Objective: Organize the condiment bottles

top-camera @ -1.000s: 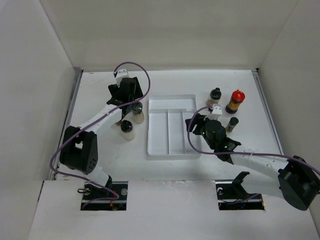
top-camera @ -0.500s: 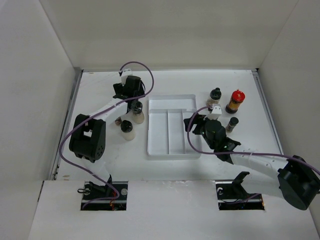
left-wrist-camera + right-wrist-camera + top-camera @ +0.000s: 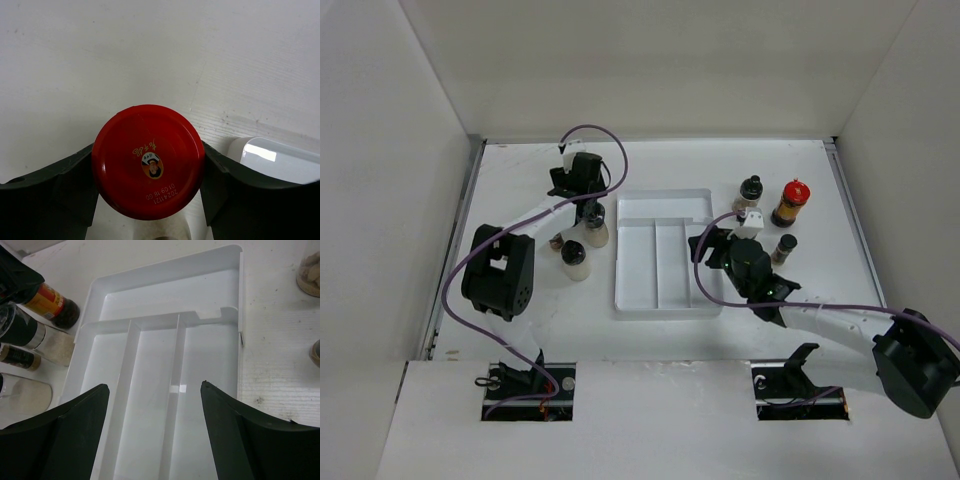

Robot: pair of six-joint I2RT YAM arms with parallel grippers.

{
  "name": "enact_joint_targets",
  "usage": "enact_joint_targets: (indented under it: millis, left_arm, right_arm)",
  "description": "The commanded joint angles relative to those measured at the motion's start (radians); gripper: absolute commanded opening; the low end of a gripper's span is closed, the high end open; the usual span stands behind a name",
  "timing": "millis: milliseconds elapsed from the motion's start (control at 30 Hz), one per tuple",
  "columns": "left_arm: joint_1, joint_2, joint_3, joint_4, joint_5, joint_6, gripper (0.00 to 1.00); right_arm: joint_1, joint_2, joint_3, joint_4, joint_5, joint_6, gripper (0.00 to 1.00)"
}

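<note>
I will lift my left gripper next and move it to the right in the top view. Then I will lower it to release the red-capped bottle in the tray's wide far section [image 3: 638, 205] [image 3: 272, 161], which is empty.
A red-capped bottle [image 3: 148, 161] fills the left wrist view, seen from above. My left gripper [image 3: 582, 192] is shut on it, with a dark finger [image 3: 65, 185] pressed against each side of the cap. Just in front of it stand a silver-topped shaker [image 3: 595, 226], a black-capped jar [image 3: 574, 257] and a small dark bottle [image 3: 557, 241]. Right of the tray stand a dark-capped jar [image 3: 750, 191], a second red-capped amber bottle [image 3: 791, 202] and a slim dark bottle [image 3: 784, 247]. My right gripper [image 3: 155, 390] hangs open over the white tray [image 3: 165, 300], holding nothing.
The white divided tray [image 3: 665, 196] lies in the middle of the table between the two groups of bottles, its compartments holding nothing. White walls close in the table at the back and both sides.
The left gripper swung in over the red-capped bottle and its jaws closed onto the cap. The right gripper opened a little and barely shifted over the tray's right edge.
</note>
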Motion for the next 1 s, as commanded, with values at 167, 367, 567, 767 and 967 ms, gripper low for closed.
enact_joint_targets:
  millis: [167,367,567,767,967]
  left_arm:
    - [0.013,-0.122,0.059,0.108,-0.012,0.007,0.37]
    - [-0.020,-0.168,0.117,0.133,-0.014,0.047,0.37]
    - [-0.091,-0.218,0.145,0.183,-0.003,0.070,0.37]
    - [-0.181,-0.196,0.175,0.186,0.023,0.091,0.37]
    - [-0.218,-0.115,0.156,0.224,0.037,0.078,0.37]
  right_arm:
    - [-0.010,-0.014,0.021,0.063,-0.011,-0.010,0.81]
    - [-0.016,-0.017,0.020,0.057,-0.011,-0.010,0.81]
    - [-0.027,-0.016,0.014,0.063,-0.011,-0.003,0.81]
    - [-0.039,-0.031,0.000,0.074,-0.005,0.000,0.81]
    - [-0.055,-0.047,-0.015,0.086,-0.005,0.005,0.81]
